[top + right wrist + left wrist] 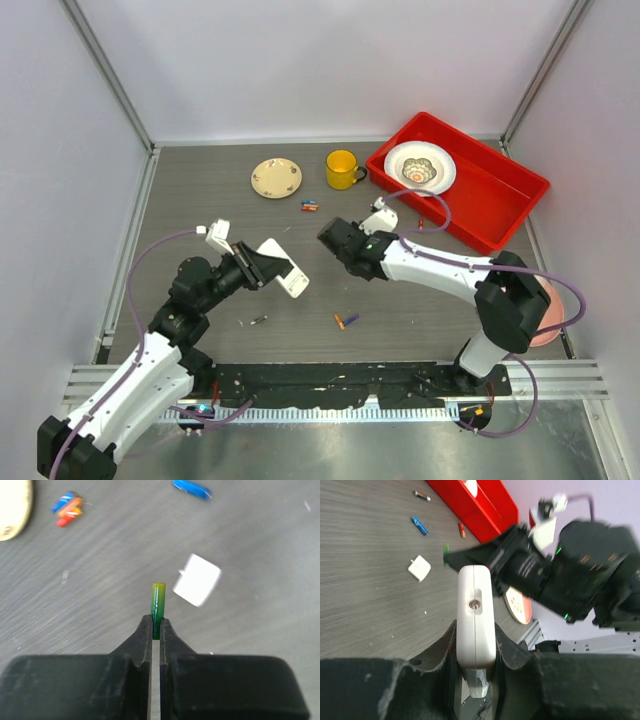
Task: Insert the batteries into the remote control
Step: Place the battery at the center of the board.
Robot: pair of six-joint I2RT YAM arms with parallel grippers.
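Observation:
My right gripper draws back and down next to release the green battery [158,605], since the bare tabletop [226,644] beside the white cover lies below, nearer my base.
My left gripper [262,262] [475,631] is shut on the white remote control [287,270] [476,610], holding it broad face up above the table. A thin green battery [158,605] [446,547] sticks out past the tips of my right gripper [332,235] [155,623], which is shut on it a short way from the remote's end. Loose batteries lie on the table: a blue, orange and red cluster [310,206] [67,509], an orange and purple pair [345,320], and a blue one [191,488] [419,525].
A small white square cover [197,580] [419,568] lies flat below the right gripper. At the back stand a yellow mug [341,169], a small patterned plate [276,177] and a red tray [500,200] holding a white bowl [420,166].

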